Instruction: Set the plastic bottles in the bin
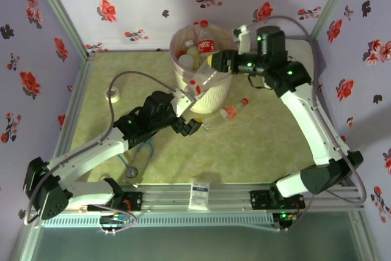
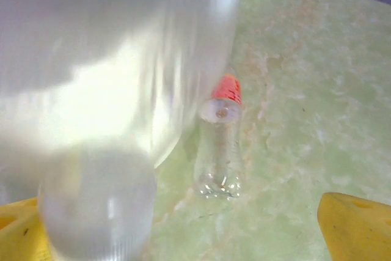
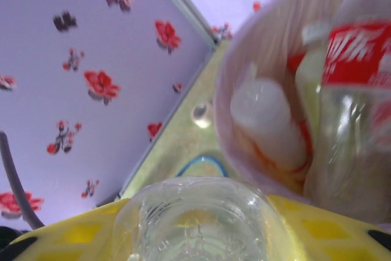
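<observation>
The right gripper moves outward next and turns over the bin's opening beside the tall red-labelled bottle to release, because the clear bottle hangs across the bin's near rim.
The bin, cream and ribbed, stands at the back centre with several plastic bottles in it, among them a tall red-labelled one. My right gripper hangs at the bin's rim, its yellow fingers shut on a clear bottle whose base faces the camera. My left gripper is raised in front of the bin, its yellow fingertips spread wide open. A large blurred clear bottle looms close on its left side, held by my right gripper. Another bottle with a red label lies on the green mat.
A blue-and-white packet lies at the front rail. A blue stethoscope and a small white roll of tape sit on the mat's left half. Floral walls close in the left, back and right.
</observation>
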Controlling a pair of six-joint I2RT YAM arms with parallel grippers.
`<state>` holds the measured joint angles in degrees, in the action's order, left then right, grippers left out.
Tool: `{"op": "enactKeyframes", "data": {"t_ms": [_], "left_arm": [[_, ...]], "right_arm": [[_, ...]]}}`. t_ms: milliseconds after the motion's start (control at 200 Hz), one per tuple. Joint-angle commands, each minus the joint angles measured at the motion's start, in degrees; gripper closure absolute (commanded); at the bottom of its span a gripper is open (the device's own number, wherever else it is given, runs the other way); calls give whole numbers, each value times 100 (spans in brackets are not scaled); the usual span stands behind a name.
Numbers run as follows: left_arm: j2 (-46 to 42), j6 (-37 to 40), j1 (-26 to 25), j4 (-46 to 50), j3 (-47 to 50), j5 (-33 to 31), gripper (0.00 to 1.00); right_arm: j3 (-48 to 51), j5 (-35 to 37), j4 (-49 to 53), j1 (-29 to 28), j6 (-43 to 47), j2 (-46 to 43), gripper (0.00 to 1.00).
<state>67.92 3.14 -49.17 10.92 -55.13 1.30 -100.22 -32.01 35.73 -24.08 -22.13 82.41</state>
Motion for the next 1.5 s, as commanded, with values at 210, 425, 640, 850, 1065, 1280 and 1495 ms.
{"op": "enactKeyframes", "data": {"t_ms": [210, 425, 640, 850, 1065, 1280, 1495], "left_arm": [[-678, -455, 317, -186, -218, -242, 0], [-250, -1485, 1222, -626, -741, -367, 0], [445, -1830, 1624, -1170, -1264, -599, 0], [1128, -1925, 1864, -1205, -1798, -751, 0], [1675, -1905, 1964, -1178, -2116, -764, 0], [1989, -1853, 1972, -1050, -2330, -727, 0], [2112, -1861, 1981, -997, -2427, -666, 0]], "right_arm": [[-2097, 2030, -180, 726, 522, 694, 66], [-3060, 2164, 244, 764, 709, 1474, 67], [-3787, 2517, 1095, 767, 1117, 2167, 67], [-4542, 2389, 2111, 759, 1312, 2918, 66], [-4548, 2313, 2523, 654, 1496, 3499, 66], [-4588, 2479, 2975, 314, 1827, 4058, 65], [-4585, 2674, 3288, -44, 2025, 4544, 64]]}}
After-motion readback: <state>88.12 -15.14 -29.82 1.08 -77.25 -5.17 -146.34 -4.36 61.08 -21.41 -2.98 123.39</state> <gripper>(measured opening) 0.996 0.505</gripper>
